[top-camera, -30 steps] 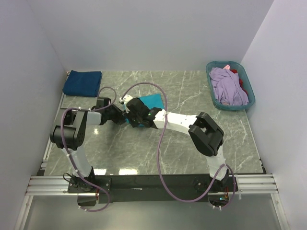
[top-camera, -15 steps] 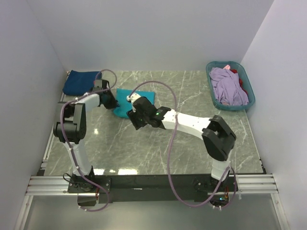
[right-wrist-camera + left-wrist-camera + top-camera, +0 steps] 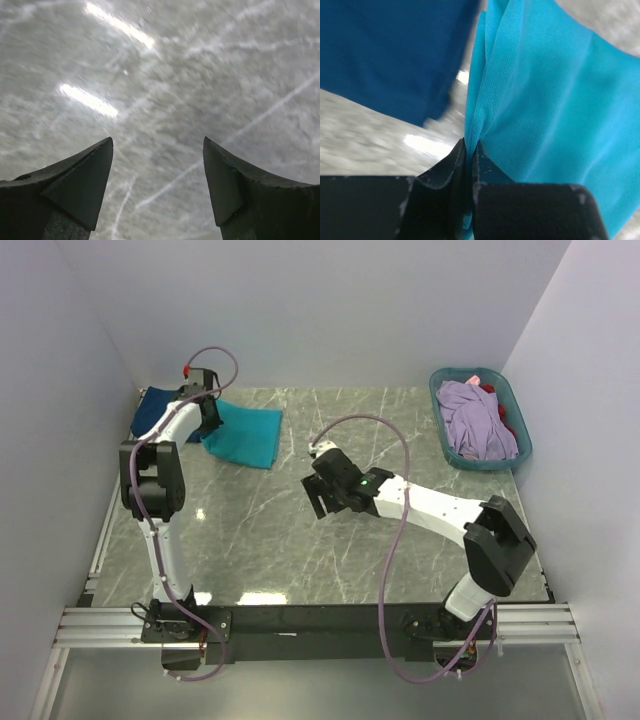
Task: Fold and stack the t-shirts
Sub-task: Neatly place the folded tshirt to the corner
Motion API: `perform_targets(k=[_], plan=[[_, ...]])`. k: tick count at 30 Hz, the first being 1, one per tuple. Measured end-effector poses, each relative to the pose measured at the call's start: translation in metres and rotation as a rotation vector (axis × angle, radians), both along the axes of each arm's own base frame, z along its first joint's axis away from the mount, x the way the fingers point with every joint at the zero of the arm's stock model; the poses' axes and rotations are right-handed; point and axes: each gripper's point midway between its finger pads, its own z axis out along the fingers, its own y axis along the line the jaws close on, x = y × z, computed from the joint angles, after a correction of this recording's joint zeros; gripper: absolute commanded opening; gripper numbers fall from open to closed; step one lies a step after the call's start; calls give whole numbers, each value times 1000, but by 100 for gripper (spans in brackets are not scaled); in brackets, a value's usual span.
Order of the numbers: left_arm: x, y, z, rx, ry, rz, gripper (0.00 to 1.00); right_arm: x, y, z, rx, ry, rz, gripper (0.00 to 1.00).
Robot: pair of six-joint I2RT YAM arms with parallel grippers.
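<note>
I will carry the teal t-shirt's edge toward the wall across the folded navy t-shirt [image 3: 150, 412] [image 3: 390, 50], which lies left of my left gripper in the top view, and release.
A folded teal t-shirt [image 3: 245, 433] lies at the back left of the marble table, its left edge lifted. My left gripper [image 3: 203, 418] is shut on that edge; in the left wrist view the teal cloth [image 3: 545, 100] is pinched between the black jaws. The folded navy t-shirt [image 3: 150, 412] lies just left of it, seen close up as navy cloth [image 3: 390, 55] beside the teal. My right gripper [image 3: 318, 492] hovers over bare marble near the table's middle, open, with nothing between its fingertips [image 3: 102, 160]. A lavender t-shirt [image 3: 475, 420] and a bit of a red one [image 3: 505, 418] fill the basket.
A teal-blue plastic laundry basket [image 3: 441, 430] stands at the back right corner. White walls close the table on the left, back and right. A purple cable loops over each arm. The black base rail [image 3: 320, 620] runs along the near edge.
My left gripper has dragged the teal t-shirt back and left, up beside the navy one. My right gripper has let go of it, opened wide and drawn back to the right.
</note>
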Motion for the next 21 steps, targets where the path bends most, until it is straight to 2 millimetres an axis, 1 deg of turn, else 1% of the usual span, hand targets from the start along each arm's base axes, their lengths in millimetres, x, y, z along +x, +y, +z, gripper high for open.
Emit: perform_targets(k=[2, 5, 7, 10, 12, 15, 21], plan=[[5, 14, 6, 32, -6, 10, 1, -5, -11, -1, -11, 17, -19, 80], [20, 34, 22, 88, -33, 15, 1, -9, -24, 3, -14, 20, -52, 80], [29, 44, 32, 119, -51, 17, 1, -11, -31, 4, -18, 22, -74, 80], [44, 59, 51, 166, -86, 15, 1, -16, -40, -3, -32, 49, -100, 79], [50, 68, 59, 188, -105, 18, 1, -19, -46, -7, -50, 66, -112, 79], [53, 83, 65, 218, -111, 29, 1, -21, -51, -9, -71, 75, -123, 79], [52, 110, 77, 289, -100, 30, 1, -22, -58, -14, -128, 98, -141, 78]])
